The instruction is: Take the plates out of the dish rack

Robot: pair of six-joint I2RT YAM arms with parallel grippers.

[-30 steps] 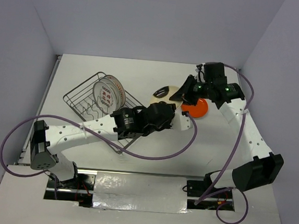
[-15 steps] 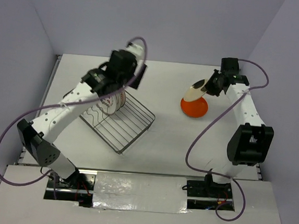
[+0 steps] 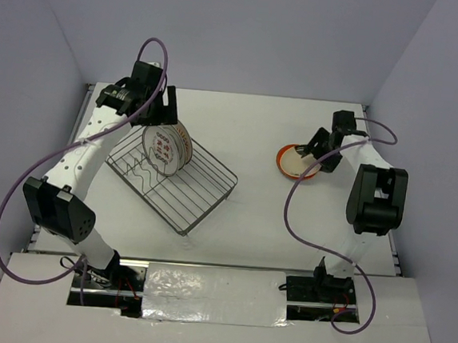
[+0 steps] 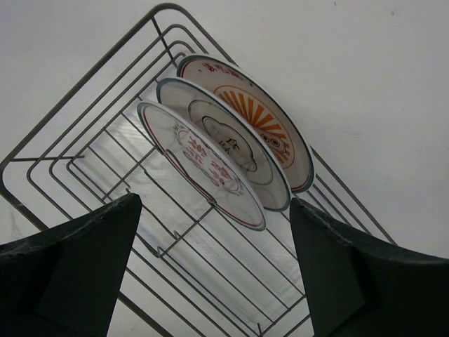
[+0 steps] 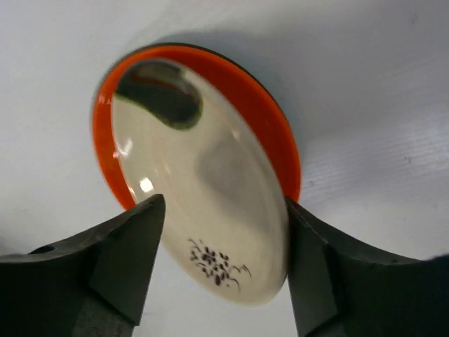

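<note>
The red-motif white plate is the last in the row and has empty rack beside it, so the left gripper next needs to turn and move down onto the red-motif white plate's upper rim.
The dish rack sits left of centre, and three plates stand upright in its far corner. In the left wrist view they are a white one with red motifs, a grey-rimmed one and one with an orange sunburst, all inside the wire rack. My left gripper hovers over them, open and empty. At the right a cream plate with a dark flower sprig lies in the orange plate. My right gripper stands open just above them, a finger at each side of the cream plate.
The stacked orange plate rests on the white table near its right back part. Purple cables loop from both arms. Grey walls close in the table at the back and sides.
My left arm swung from the table's middle to the rack's far corner and its gripper opened. The cream plate went from tilted in my right gripper to lying on the orange plate, and that gripper opened.
</note>
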